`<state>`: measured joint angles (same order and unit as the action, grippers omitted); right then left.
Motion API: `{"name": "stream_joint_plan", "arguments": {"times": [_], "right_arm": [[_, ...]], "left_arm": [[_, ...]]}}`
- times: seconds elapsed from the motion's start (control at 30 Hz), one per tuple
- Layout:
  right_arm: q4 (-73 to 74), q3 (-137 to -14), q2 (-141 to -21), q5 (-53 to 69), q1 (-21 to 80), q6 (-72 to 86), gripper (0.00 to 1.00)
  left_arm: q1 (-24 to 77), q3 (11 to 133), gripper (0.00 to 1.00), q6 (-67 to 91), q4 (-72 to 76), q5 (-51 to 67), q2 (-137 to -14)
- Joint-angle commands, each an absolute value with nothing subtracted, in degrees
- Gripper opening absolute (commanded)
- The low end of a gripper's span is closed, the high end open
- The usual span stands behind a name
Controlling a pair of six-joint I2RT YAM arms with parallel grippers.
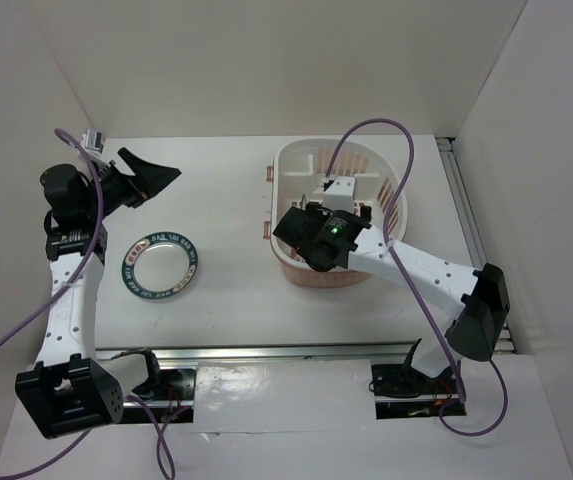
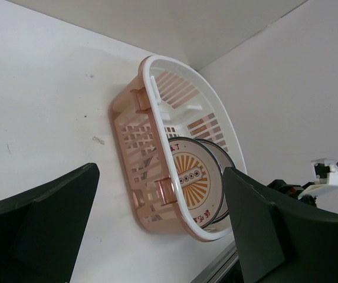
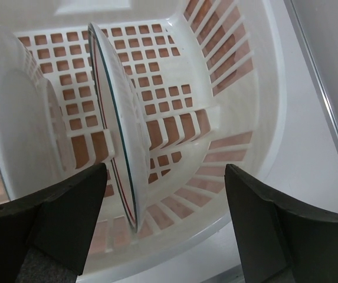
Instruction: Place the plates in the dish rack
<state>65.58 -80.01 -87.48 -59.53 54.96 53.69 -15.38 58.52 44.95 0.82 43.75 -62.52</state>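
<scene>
The teal-rimmed plate alone lies flat on the tabletop, outside the rack (image 1: 338, 160). My open left gripper moves back and down onto the teal-rimmed plate's near rim (image 1: 157, 294) next.
The dish rack (image 1: 338, 160) stands at the right of the table. In the left wrist view the rack (image 2: 134, 135) holds the orange-patterned plate (image 2: 193, 177) on edge, with a second plate (image 2: 220, 158) behind it. The right wrist view shows both plates on edge in the rack (image 3: 239, 88), one in the middle (image 3: 118, 135) and one at the left (image 3: 15, 118). The teal-rimmed plate (image 1: 159, 263) lies flat on the table. My right gripper (image 3: 166, 206) is open and empty over the rack's near end (image 1: 318, 212). My left gripper (image 1: 141, 178) is open and empty, behind the teal plate (image 2: 163, 236).
White walls enclose the table on three sides. A metal rail (image 1: 296, 350) runs along the table's near edge. Purple cables (image 1: 366, 130) loop over both arms. The rack has small pink side handles (image 1: 270, 175).
</scene>
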Motion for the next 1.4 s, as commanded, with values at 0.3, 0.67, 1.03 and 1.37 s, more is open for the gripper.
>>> {"name": "stream_joint_plan", "arguments": {"times": [0.3,0.67,1.03,1.37], "right_arm": [[74.88,-91.49,-83.33,-64.16,59.49,55.82,1.0],[58.28,-86.23,-71.9,-58.1,63.46,33.67,1.0],[51.25,-83.24,-67.16,-52.65,63.98,25.76,1.0],[48.08,-79.72,-65.48,-51.59,63.98,23.83,1.0]], "left_arm": [[-15.29,62.13,1.0,44.91,-13.07,26.3,-66.79],[-15.29,37.37,1.0,63.44,-23.71,-0.17,-41.94],[-15.29,22.69,1.0,79.53,-30.94,-2.29,-31.38],[-15.29,15.12,1.0,81.47,-28.04,-2.72,-30.32]]}}
